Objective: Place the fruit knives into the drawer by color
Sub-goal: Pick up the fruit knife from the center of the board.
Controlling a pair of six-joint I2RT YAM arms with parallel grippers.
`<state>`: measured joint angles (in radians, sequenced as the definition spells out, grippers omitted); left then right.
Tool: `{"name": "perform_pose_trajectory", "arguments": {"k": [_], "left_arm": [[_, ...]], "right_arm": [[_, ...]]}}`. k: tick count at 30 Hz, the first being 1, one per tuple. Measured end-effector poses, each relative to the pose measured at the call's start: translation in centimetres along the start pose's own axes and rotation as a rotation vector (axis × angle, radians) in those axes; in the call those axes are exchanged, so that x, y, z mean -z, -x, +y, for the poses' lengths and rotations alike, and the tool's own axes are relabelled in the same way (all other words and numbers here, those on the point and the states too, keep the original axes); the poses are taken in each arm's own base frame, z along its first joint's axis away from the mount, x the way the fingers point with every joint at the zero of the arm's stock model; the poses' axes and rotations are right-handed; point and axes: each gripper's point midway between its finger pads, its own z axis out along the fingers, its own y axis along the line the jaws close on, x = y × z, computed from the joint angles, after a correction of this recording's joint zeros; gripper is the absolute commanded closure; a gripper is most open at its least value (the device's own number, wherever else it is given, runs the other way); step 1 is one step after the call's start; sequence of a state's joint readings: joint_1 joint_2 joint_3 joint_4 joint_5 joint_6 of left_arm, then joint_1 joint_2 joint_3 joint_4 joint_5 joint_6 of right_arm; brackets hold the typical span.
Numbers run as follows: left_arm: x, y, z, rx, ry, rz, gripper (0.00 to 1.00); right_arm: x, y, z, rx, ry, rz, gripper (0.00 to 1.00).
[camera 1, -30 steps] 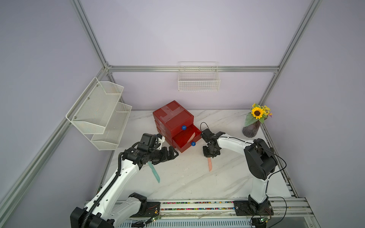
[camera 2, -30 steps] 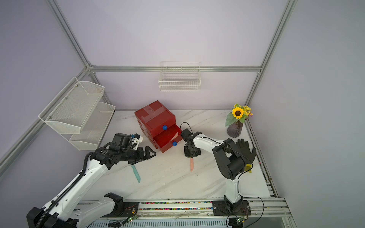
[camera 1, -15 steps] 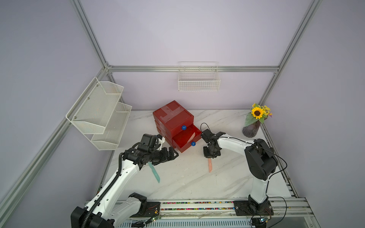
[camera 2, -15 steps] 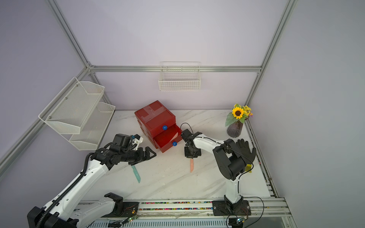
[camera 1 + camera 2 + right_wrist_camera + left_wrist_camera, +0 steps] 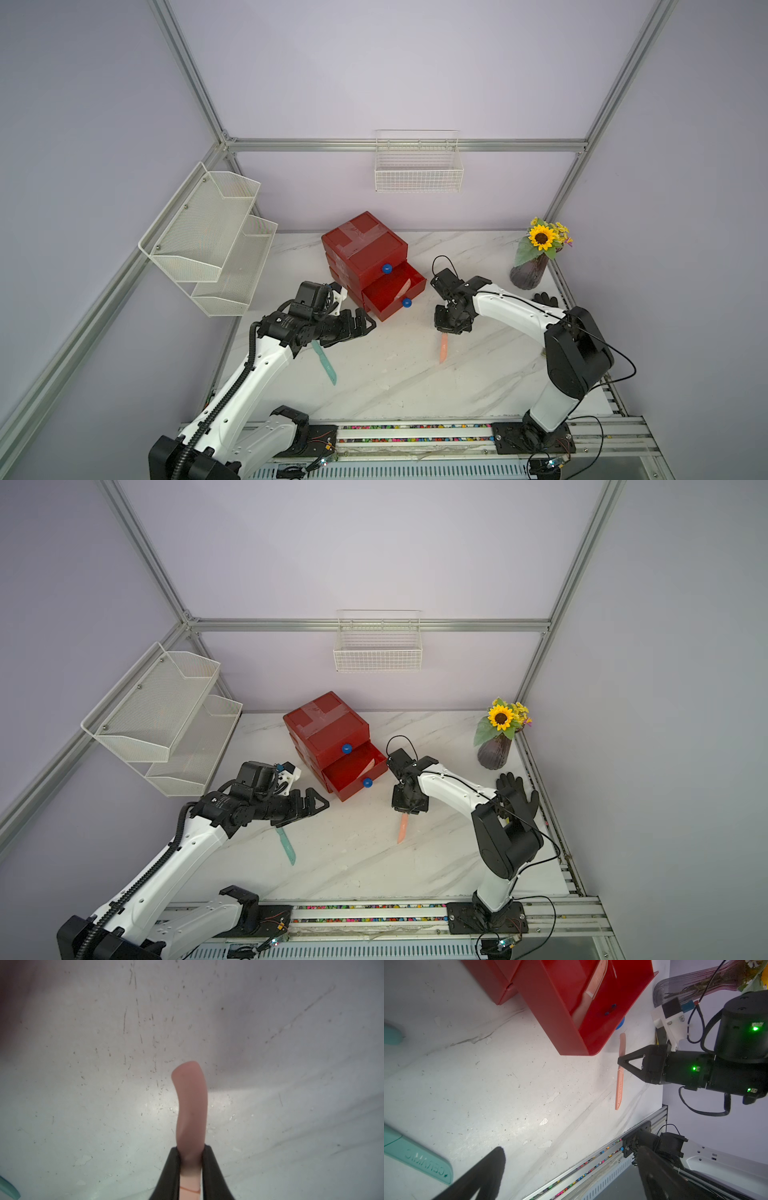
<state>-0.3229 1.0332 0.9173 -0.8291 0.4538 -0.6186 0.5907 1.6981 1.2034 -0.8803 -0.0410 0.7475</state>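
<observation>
My right gripper should lift the matching knife up and outward, tilt toward the cabinet and let go, because the open drawer with a pink knife inside is outward.
The red drawer (image 5: 363,249) (image 5: 326,729) cabinet stands at the back of the marble table, its middle drawer pulled out (image 5: 560,1022). A salmon pink knife (image 5: 404,286) (image 5: 598,978) lies inside it. My right gripper (image 5: 446,330) (image 5: 191,1159) points down to the right of the open drawer and is shut on a second pink knife (image 5: 444,348) (image 5: 402,828) (image 5: 619,1084) (image 5: 191,1105). My left gripper (image 5: 368,324) (image 5: 571,1167) hovers open and empty in front of the cabinet. A teal knife (image 5: 325,363) (image 5: 286,845) (image 5: 417,1155) lies on the table under the left arm.
A sunflower vase (image 5: 534,266) stands at the back right, with a black glove (image 5: 517,796) near it. A white mesh shelf (image 5: 208,241) hangs on the left wall and a wire basket (image 5: 417,166) on the back wall. A metal rail (image 5: 415,428) runs along the table's front edge.
</observation>
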Motion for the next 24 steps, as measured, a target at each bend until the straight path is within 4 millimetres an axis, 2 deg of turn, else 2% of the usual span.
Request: {"name": "perform_pose_trajectory", "arguments": {"k": [6, 12, 15, 19, 22, 24], "left_arm": [[0.0, -0.3, 0.0, 0.000, -0.008, 0.000, 0.00], [-0.2, -0.5, 0.1, 0.012, -0.011, 0.008, 0.00], [-0.2, -0.4, 0.0, 0.014, -0.016, 0.003, 0.00], [-0.3, -0.1, 0.0, 0.013, -0.017, 0.001, 0.00], [-0.4, 0.1, -0.1, 0.013, -0.017, 0.001, 0.00], [-0.3, 0.2, -0.3, 0.011, -0.019, -0.002, 0.00]], "right_arm": [[2.3, -2.0, 1.4, -0.184, 0.170, 0.041, 0.95], [6.1, -1.1, 4.5, -0.257, 0.331, 0.028, 0.95], [9.1, 0.9, 7.1, -0.262, 0.421, -0.008, 0.95], [13.4, 5.1, 12.0, -0.238, 0.550, -0.075, 0.95], [14.5, 8.2, 15.0, -0.218, 0.606, -0.100, 0.95], [13.9, 9.8, 16.0, -0.216, 0.615, -0.102, 0.95]]}}
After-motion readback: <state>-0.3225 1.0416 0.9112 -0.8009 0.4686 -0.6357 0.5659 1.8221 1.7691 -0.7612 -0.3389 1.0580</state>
